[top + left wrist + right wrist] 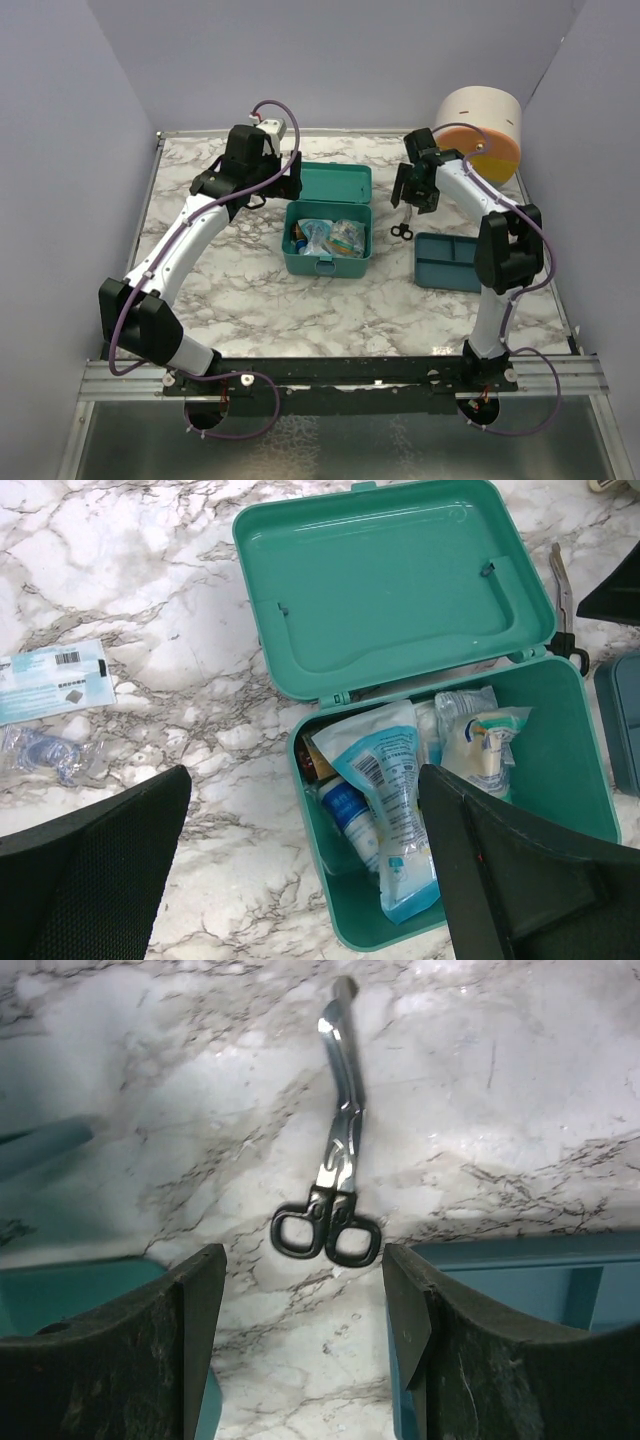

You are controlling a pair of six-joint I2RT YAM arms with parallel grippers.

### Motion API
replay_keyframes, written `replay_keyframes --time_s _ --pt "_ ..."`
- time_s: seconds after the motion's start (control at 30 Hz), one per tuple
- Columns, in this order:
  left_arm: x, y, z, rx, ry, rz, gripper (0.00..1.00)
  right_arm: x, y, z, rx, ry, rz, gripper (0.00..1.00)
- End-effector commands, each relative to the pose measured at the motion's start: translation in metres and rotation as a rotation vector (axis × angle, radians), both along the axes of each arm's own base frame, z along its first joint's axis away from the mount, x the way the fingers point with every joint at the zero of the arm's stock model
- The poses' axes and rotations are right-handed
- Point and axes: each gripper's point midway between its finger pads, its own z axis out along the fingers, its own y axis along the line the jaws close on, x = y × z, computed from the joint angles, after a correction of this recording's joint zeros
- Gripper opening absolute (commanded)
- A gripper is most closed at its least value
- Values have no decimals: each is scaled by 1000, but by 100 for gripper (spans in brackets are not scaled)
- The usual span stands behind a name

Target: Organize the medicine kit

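Note:
My right gripper should next move down onto the scissors' black handles and close on them from both sides, because both loops are below its open fingers.
The medicine kit (328,262), a teal-green box, lies open on the marble table with its lid (335,183) folded back. Inside it lie a blue-and-white packet (385,800), a small white bottle with a blue label (350,815) and a clear wrapped packet (480,740). My left gripper (288,186) hovers open over the kit's left side (305,780), holding nothing. Black-handled scissors (401,231) lie right of the kit. My right gripper (410,196) stands open just short of the scissors' handles (325,1235), nothing between its fingers (305,1260).
A shallow flat teal tray (448,262) lies right of the scissors. A round cream, orange and yellow container (480,130) stands at the back right. Left of the kit lie a flat printed packet (50,680) and a clear bag (45,752). Walls enclose three sides.

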Motion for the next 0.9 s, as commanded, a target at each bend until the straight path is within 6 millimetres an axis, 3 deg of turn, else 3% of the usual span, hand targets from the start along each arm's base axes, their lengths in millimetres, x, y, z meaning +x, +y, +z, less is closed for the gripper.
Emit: replay_keyframes --time_s 0.0,0.43,0.87 --pt "1 7 6 -1 -20 26 99 9 -4 -19 26 29 -16 65" --pt "6 7 2 -5 -7 22 99 0 5 -59 67 140 -44 64" --pt "9 12 -3 -10 9 34 99 -14 -2 -78 29 193 -53 60"
